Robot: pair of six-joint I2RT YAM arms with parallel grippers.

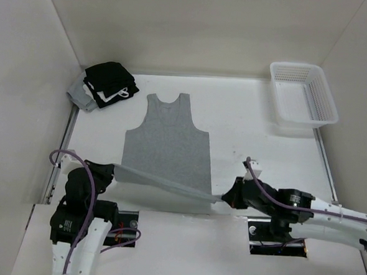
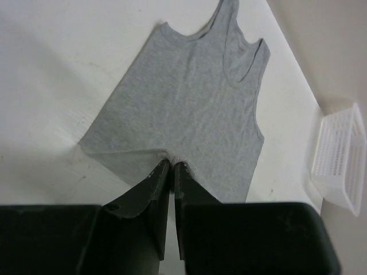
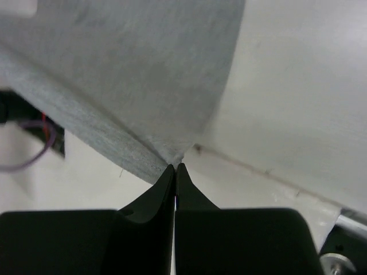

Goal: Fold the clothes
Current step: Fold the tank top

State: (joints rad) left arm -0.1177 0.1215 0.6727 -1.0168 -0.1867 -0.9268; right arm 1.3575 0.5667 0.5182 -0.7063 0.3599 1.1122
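Observation:
I will next carry the hem's corner outward and down to release it with my left gripper, as the knit top lies unfolded and the tabletop (image 1: 135,104) beside the pile-side strap lies outward.
The clothes (image 1: 167,146) are one mid-grey sleeveless knit top lying flat on the white table, its two shoulder straps pointing to the far side. My left gripper (image 1: 114,169) is shut on the near left corner of the hem. In the left wrist view its fingertips (image 2: 172,163) pinch a bunched bit of the grey cloth (image 2: 189,97). My right gripper (image 1: 220,198) is shut on the near right hem corner. The right wrist view shows its tips (image 3: 175,166) closed on the cloth (image 3: 132,63). The hem is lifted and stretched between the two grippers.
A pile of black garments (image 1: 110,83) with a pale grey one (image 1: 80,95) under it lies at the back left corner. A white plastic basket (image 1: 303,94) stands at the back right, also seen from the left wrist (image 2: 338,154). White walls enclose the table.

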